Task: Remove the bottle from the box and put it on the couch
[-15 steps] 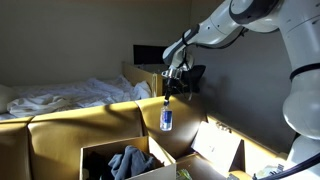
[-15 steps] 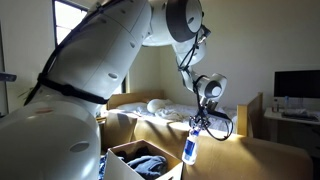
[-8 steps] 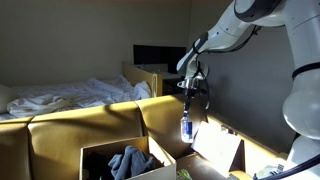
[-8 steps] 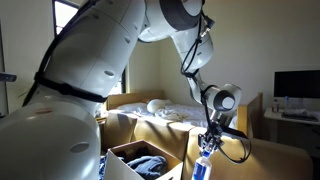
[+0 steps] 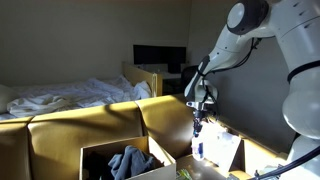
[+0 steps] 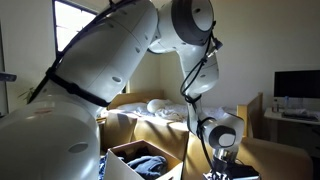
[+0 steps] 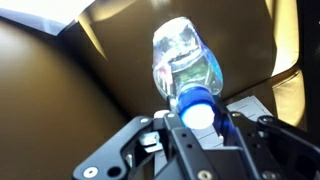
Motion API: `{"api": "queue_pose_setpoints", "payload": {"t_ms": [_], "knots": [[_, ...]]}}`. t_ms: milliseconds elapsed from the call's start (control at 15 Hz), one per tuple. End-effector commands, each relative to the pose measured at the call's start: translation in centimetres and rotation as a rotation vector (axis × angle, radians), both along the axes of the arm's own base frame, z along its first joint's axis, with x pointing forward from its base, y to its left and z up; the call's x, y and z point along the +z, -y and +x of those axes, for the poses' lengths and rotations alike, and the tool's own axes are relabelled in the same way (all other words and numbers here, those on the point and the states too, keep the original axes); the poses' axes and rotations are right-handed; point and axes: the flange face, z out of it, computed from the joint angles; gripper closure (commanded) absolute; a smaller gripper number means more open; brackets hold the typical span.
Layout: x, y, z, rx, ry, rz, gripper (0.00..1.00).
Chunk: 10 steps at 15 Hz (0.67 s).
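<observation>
My gripper will next lower the bottle, still above the couch (image 5: 90, 122) seat, onto it, a little farther from the box.
A clear plastic bottle (image 7: 185, 62) with a blue cap (image 7: 195, 105) and a blue label hangs in my gripper (image 7: 195, 120), whose jaws are shut on its cap end. In an exterior view the gripper (image 5: 198, 118) holds the bottle (image 5: 197, 148) low, to the right of the open cardboard box (image 5: 95, 158), near a box flap (image 5: 222, 150). In an exterior view the gripper (image 6: 221, 168) is at the bottom edge and the bottle is out of frame. The tan couch (image 5: 90, 122) runs behind the box.
The box (image 6: 125, 155) holds dark blue cloth (image 5: 128, 162). A bed with white bedding (image 5: 60, 95) stands behind the couch. A monitor (image 5: 158, 56) sits on a desk by the far wall. A wall is close on the right.
My gripper has carried the bottle away from above the box, sideways and down, to a low spot beside the box flap. In one exterior view the bottle has dropped out of frame.
</observation>
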Motion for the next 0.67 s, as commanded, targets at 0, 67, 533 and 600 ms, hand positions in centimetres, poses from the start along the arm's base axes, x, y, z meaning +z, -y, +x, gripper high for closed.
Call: {"api": "queue_pose_setpoints", "payload": {"t_ms": [0,67,533,600], "knots": [[-4.6,2.0,-1.7,0.021,0.047,-0.036,0.9],[-5.7,2.6,-1.9,0.002,0.06,-0.031,0.9],[-8.8,5.0,-1.5,-0.055,0.166,-0.024,0.9],[-8.7,5.0,-1.4,-0.057,0.172,-0.011,0.9]]}}
